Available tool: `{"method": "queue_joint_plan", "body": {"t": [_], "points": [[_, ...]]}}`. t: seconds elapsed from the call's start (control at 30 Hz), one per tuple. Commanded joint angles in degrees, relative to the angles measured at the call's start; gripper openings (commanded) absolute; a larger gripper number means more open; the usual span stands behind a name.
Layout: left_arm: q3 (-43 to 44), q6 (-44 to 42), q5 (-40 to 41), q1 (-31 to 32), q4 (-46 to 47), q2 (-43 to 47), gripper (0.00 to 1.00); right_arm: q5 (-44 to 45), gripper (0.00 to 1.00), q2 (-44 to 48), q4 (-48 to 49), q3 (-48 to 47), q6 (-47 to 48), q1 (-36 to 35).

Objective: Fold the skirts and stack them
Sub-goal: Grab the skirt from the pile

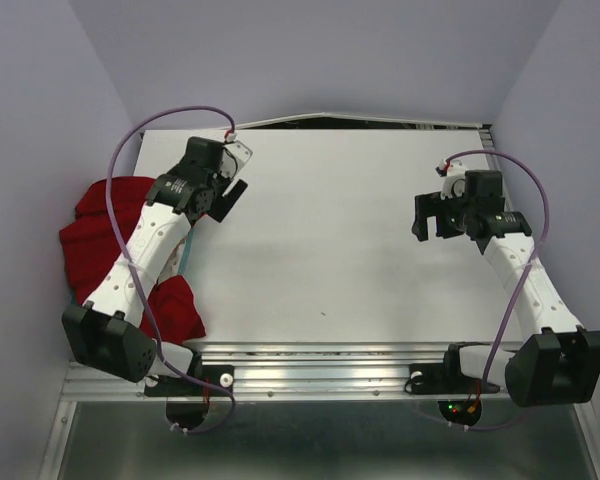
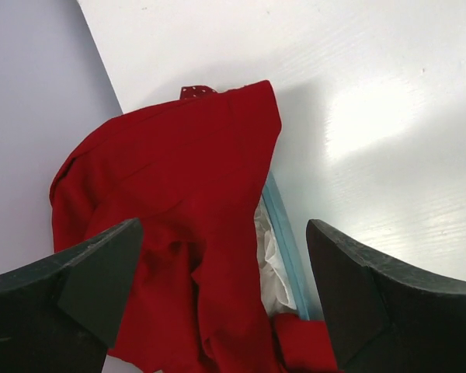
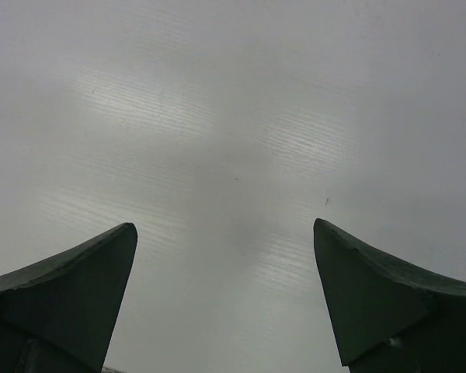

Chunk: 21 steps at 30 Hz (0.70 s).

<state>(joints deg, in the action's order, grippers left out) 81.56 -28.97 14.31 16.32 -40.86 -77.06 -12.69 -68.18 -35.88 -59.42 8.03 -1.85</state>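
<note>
The left gripper needs to move down, tilt toward the heap and close on the fold over the tub's rim, because the red skirt lies above the white one.
A plain bright red skirt [image 1: 98, 235] lies bunched in a heap at the table's left edge, partly under my left arm. In the left wrist view the red skirt [image 2: 171, 186] drapes over a teal tub's rim [image 2: 286, 237]. A white skirt [image 2: 272, 268] lies in the tub, and a bit of dark red white-dotted skirt [image 2: 196, 92] peeks out at the heap's far side. My left gripper [image 1: 228, 196] is open and empty, above the table just right of the heap; it also shows in the left wrist view [image 2: 224, 227]. My right gripper [image 1: 430, 215] is open and empty over bare table [image 3: 225, 227].
The white table [image 1: 330, 250] is walled by lilac panels on the left, back and right. A thin strip of the teal tub [image 1: 185, 252] shows beside my left arm. A metal rail [image 1: 320, 360] runs along the near edge, with both arm bases on it.
</note>
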Motion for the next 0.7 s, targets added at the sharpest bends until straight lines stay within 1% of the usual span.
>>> {"method": "queue_joint_plan", "body": {"t": [0.0,0.07,0.13,0.33,0.47,0.67], "points": [[-3.0,-1.6,12.8,4.6,3.6,-2.7,0.99,-0.8,1.00,0.2,-0.2,-1.4,-0.5,0.4],[-3.6,-1.7,15.3,5.9,4.6,-4.2,0.99,-1.0,1.00,0.2,-0.1,-1.2,-0.3,0.4],[-3.6,-1.6,18.9,7.3,6.4,-7.7,0.99,-1.0,1.00,0.3,-0.1,-1.1,-0.3,0.4],[-4.2,-1.0,22.0,10.0,7.5,-12.9,0.98,-1.0,1.00,0.2,0.0,-0.6,-0.1,0.4],[-7.2,-2.3,25.7,10.9,11.2,-15.8,0.98,-0.9,1.00,0.7,-0.1,-0.8,-0.2,0.4],[-9.6,-2.0,29.5,10.9,12.9,-19.9,0.98,-0.4,1.00,0.9,-0.1,-0.7,-0.4,1.0]]}}
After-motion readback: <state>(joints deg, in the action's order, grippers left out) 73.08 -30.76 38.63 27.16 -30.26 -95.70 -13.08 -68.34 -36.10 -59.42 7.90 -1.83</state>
